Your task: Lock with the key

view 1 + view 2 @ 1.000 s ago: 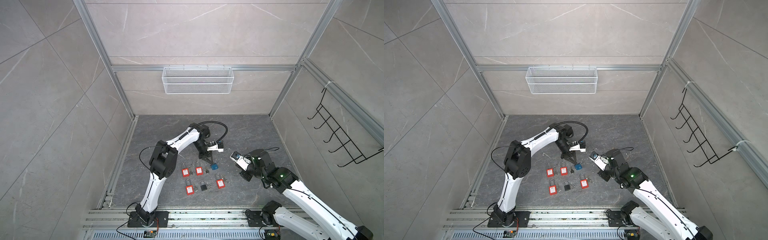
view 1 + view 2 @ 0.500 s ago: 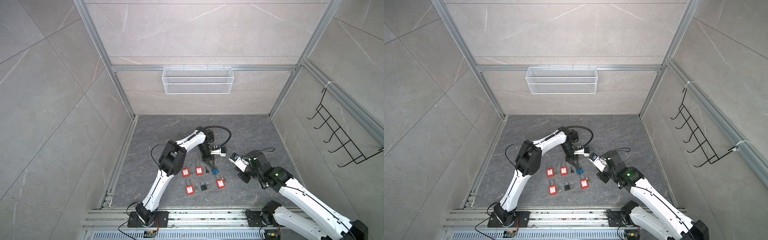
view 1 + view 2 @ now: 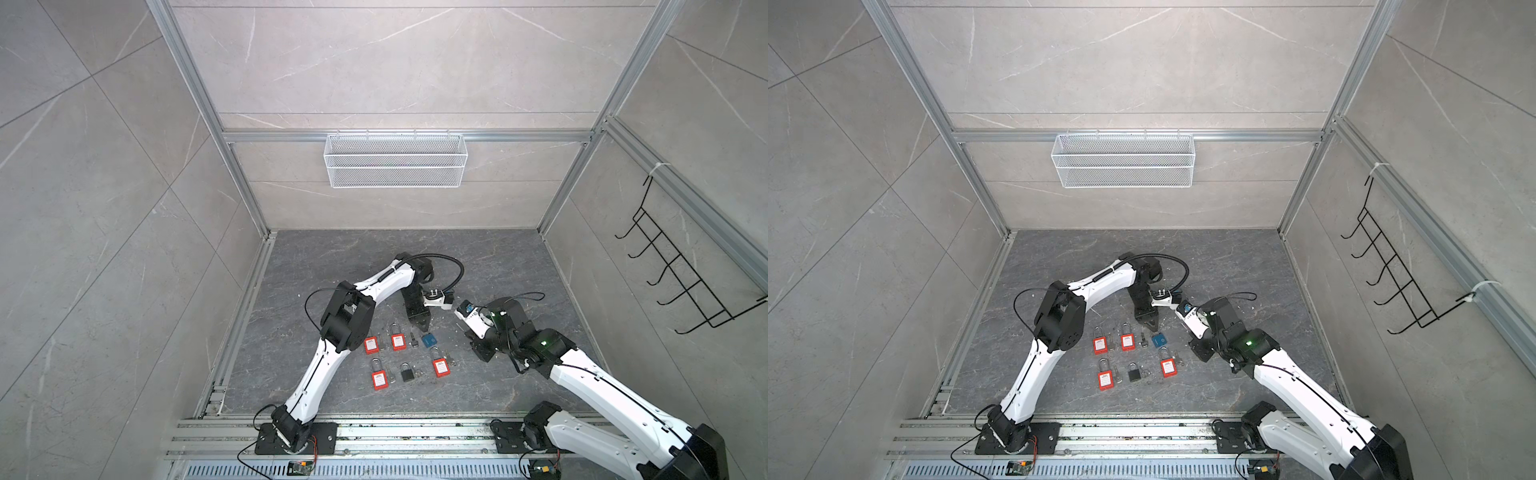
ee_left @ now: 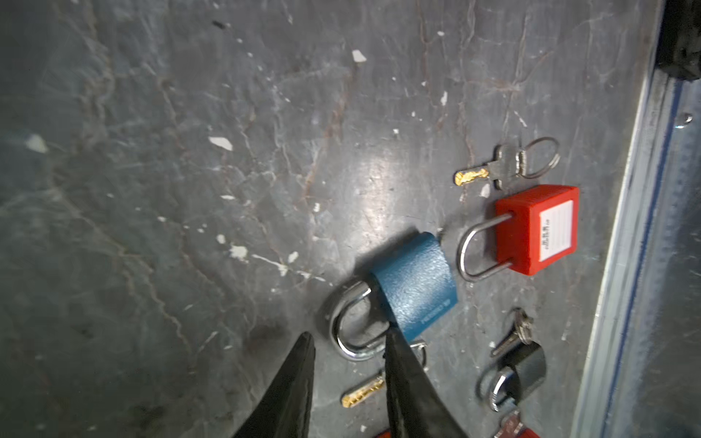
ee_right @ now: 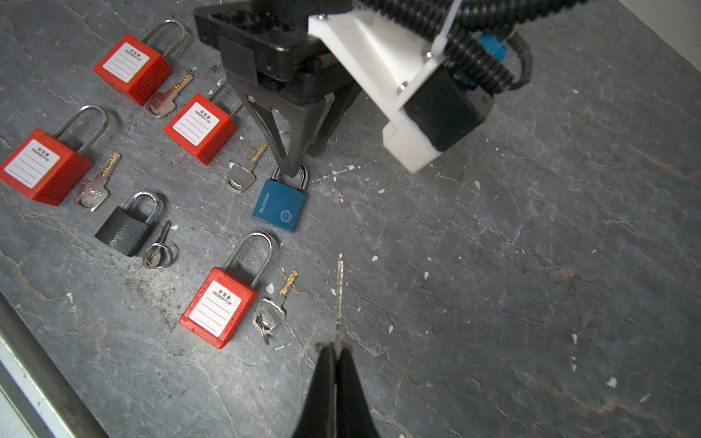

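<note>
The key goes down toward the blue padlock with my right gripper next, then onto the bare table beside the padlock's body, since that clear patch lies below the gripper.
The blue padlock [image 4: 413,284] lies flat on the dark stone floor, seen in both top views [image 3: 430,340] [image 3: 1158,340] and in the right wrist view [image 5: 280,204]. Its steel shackle [image 4: 347,326] sits pushed into the body. My left gripper [image 4: 347,339] stands open right over the shackle, one fingertip [image 4: 390,337] touching it by the body; it also shows in a top view [image 3: 419,326]. My right gripper [image 5: 335,347] is shut on a thin key [image 5: 339,295], seen edge-on, hovering to the right of the blue padlock and pointing toward it.
Several red padlocks [image 5: 199,129] [image 5: 218,307] and a black padlock [image 5: 125,227] lie in rows left of the blue one, each with a loose key [image 5: 242,174] beside it. A metal rail [image 4: 626,265] edges the floor. A wire basket [image 3: 395,160] hangs on the back wall.
My left gripper has opened and let go of the blue padlock's shackle; the padlock now lies slightly nearer the front. The right arm has come closer to it with the key.
</note>
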You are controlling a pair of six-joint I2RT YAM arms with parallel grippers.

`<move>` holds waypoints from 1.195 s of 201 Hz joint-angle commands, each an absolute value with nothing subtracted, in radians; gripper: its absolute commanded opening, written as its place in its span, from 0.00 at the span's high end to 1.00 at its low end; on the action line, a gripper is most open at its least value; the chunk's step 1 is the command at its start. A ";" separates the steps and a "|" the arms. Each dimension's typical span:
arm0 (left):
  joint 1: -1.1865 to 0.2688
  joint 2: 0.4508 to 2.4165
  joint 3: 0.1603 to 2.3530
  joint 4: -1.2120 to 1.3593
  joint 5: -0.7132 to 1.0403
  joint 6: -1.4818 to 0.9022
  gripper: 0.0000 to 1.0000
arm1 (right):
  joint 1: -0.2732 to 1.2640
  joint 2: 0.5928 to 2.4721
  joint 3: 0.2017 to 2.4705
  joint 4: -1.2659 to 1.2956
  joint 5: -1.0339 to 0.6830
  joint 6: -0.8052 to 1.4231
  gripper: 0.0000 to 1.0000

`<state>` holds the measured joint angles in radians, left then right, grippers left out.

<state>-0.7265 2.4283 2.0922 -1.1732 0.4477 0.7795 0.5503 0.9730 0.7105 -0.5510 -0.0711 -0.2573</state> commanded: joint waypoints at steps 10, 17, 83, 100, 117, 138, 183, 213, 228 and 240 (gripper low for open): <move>-0.721 2.346 2.079 -1.083 0.394 0.743 0.59 | 0.548 1.002 0.727 -0.549 -0.079 -0.192 1.00; -0.717 2.312 2.062 -1.046 0.389 0.723 0.59 | 0.549 1.008 0.737 -0.551 -0.076 -0.180 1.00; -0.551 1.851 1.595 -0.498 0.463 0.391 0.59 | 0.558 1.226 0.877 -0.586 -0.068 -0.001 1.00; -0.501 1.690 1.419 -0.395 0.504 0.289 0.59 | 0.563 1.345 0.933 -0.601 -0.068 0.055 1.00; -0.472 1.521 1.221 -0.306 0.504 0.233 0.59 | 0.570 1.438 0.964 -0.587 -0.066 0.099 1.00; -0.441 1.321 1.020 -0.262 0.482 0.150 0.59 | 0.579 1.513 0.985 -0.562 -0.067 0.138 1.00; -0.430 0.966 0.725 -0.254 0.435 0.038 0.59 | 0.593 1.627 1.001 -0.542 -0.074 0.179 1.00; -0.430 0.852 0.661 -0.285 0.374 0.019 0.58 | 0.612 1.667 1.026 -0.541 -0.075 0.183 1.00; -0.429 0.831 0.658 -0.303 0.352 0.018 0.58 | 0.620 1.685 1.038 -0.559 -0.075 0.191 1.00; -0.429 0.822 0.658 -0.311 0.333 0.018 0.58 | 0.632 1.692 1.041 -0.564 -0.066 0.196 0.98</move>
